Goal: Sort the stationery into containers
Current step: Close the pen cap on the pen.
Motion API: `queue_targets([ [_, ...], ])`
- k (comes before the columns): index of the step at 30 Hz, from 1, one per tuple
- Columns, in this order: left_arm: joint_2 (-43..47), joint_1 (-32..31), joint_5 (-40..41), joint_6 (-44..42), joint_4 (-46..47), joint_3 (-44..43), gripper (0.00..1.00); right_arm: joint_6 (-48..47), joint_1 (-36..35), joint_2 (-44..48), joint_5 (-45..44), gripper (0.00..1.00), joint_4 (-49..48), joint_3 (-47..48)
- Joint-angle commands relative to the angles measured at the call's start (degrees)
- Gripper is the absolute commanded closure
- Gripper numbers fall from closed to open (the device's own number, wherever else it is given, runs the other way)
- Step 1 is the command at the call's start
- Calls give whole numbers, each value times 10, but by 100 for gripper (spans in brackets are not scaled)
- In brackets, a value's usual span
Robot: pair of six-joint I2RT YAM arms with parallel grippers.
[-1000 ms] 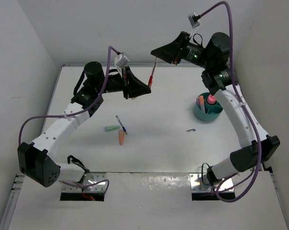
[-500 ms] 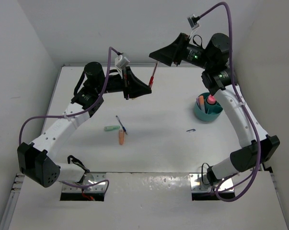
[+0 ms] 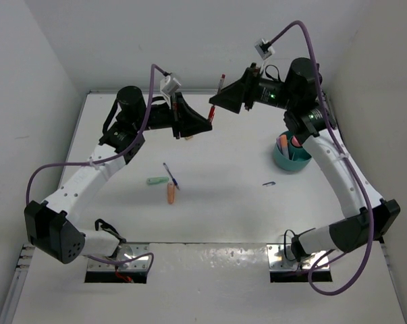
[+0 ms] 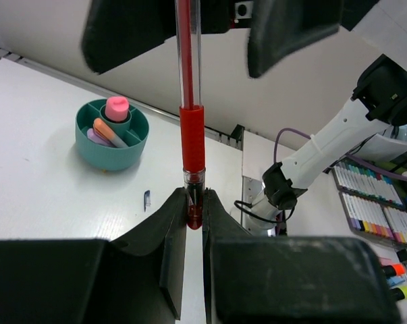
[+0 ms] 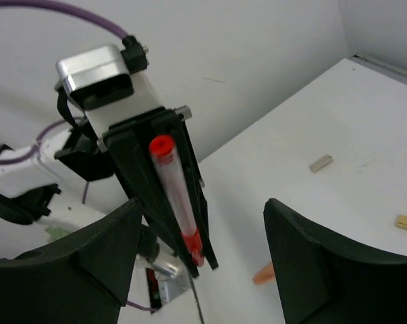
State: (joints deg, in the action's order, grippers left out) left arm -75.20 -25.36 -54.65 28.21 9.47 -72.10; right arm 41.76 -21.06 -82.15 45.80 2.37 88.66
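Observation:
The pen's red part beside my left gripper is uncovered, so my right gripper should next move back from the pen's upper half (image 5: 171, 192) and turn onto that red part.
My left gripper (image 3: 208, 123) is shut on the lower tip of the red-orange pen (image 3: 217, 96) and holds it upright above the far table; the wrist view shows the tip pinched (image 4: 195, 197). My right gripper (image 3: 215, 102) is open, its fingers (image 4: 291, 34) on either side of the pen's upper half (image 5: 171, 192) without touching it. The teal cup (image 3: 292, 159) at the right holds a pink-red marker (image 4: 116, 108), an orange item and a lilac one. A mint-green stub (image 3: 156, 180), an orange stub (image 3: 170, 194), a dark-blue pen (image 3: 171, 175) and a tiny purple piece (image 3: 269, 183) lie on the table.
White walls close the table at the back and both sides. Two small tan pieces (image 5: 320, 163) lie on the table at the far side. Purple cables arc above both arms. Trays of markers (image 4: 368, 210) sit beyond the table's near edge.
My right gripper has dropped lower along the pen towards the left gripper, so the pen's top end now shows above it. The left gripper and pen have held still.

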Motion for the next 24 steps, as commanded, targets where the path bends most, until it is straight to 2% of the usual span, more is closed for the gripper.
queue_targets([
  [1,-6,14,-24,25,5,-25,100,-136,7,42,-14,28,60,13],
  [5,-14,29,-38,35,-17,-16,100,-194,48,55,-22,26,113,32],
  [8,-22,41,-47,47,-48,-16,100,-288,63,70,-22,26,161,39],
  [9,-28,45,-55,54,-56,-16,100,-365,64,79,-24,27,171,27],
  [10,-32,47,-65,71,-56,-10,100,-404,59,99,-24,35,177,16],
  [11,-41,54,-81,80,-53,-5,100,-487,55,110,-25,40,186,-6],
  [12,-43,58,-85,91,-56,-2,100,-526,35,130,-28,46,194,-17],
  [14,-54,67,-105,105,-57,4,100,-636,15,146,-38,48,217,-36],
  [20,-56,67,-117,128,-53,29,100,-889,-72,182,-84,51,257,-106],
  [24,-54,64,-132,187,-6,63,100,-1005,-139,185,-125,53,264,-140],
])
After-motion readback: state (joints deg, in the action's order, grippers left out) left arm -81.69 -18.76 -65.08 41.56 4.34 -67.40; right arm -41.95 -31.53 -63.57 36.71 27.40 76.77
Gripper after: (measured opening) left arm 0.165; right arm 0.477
